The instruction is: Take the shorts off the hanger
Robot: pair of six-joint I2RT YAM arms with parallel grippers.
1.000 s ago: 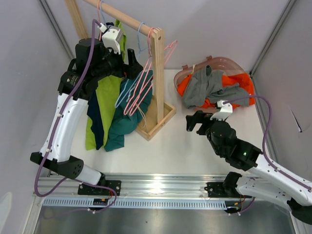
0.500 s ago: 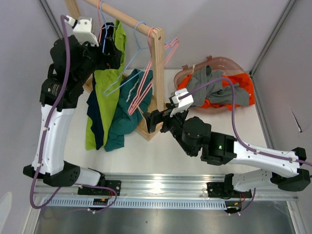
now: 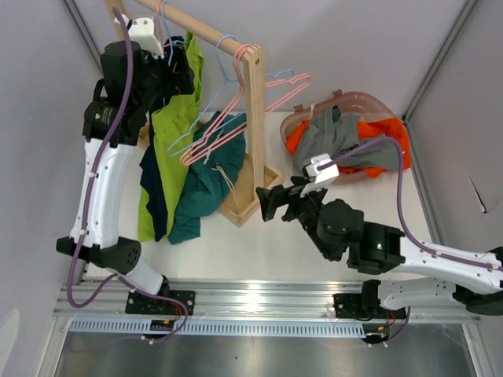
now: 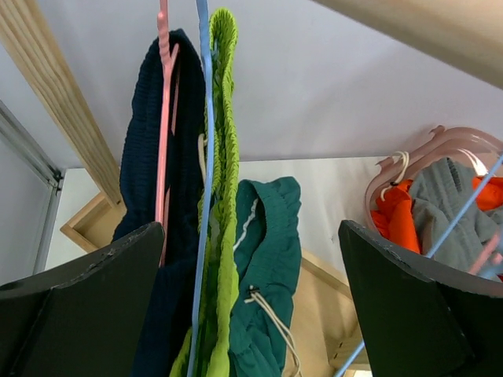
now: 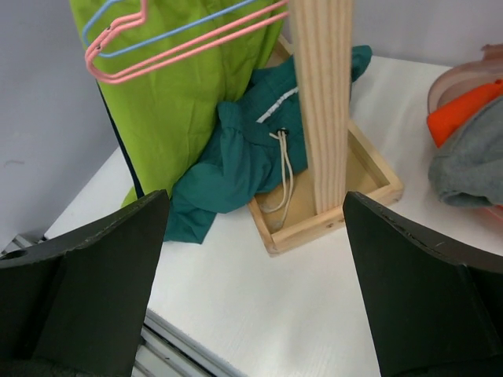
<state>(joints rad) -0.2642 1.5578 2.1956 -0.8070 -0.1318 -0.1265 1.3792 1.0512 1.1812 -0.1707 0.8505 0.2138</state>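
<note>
The lime green shorts still hang from the light-blue hanger, so my left gripper will move gently toward the light-blue hanger's near arm (image 4: pixel 203 224) and close across that thin bar.
The lime green shorts (image 3: pixel 174 145) and the dark navy shorts (image 3: pixel 156 196) hang from hangers on the wooden rail. The teal shorts (image 3: pixel 203 188) droop over the rack's base. The grey shorts (image 3: pixel 334 137) and the orange shorts (image 3: pixel 391 135) lie in the pink basket. My left gripper (image 3: pixel 181 76) is open, high at the rail, facing the navy (image 4: pixel 145 157), lime (image 4: pixel 224 157) and teal (image 4: pixel 271 251) shorts; nothing is between its fingers (image 4: pixel 86 298). My right gripper (image 3: pixel 271 202) is open and empty, low over the table before the rack's base (image 5: pixel 330 224).
Empty pink and blue hangers (image 3: pixel 236 118) swing from the rail's right end beside the upright wooden post (image 3: pixel 253 133). The pink basket (image 3: pixel 369 102) stands at the back right. Grey walls close in left, back and right.
My right gripper has drawn back to the right from the rack's base. My left arm has shifted slightly right at the rail. The empty hangers have swung out to the right.
</note>
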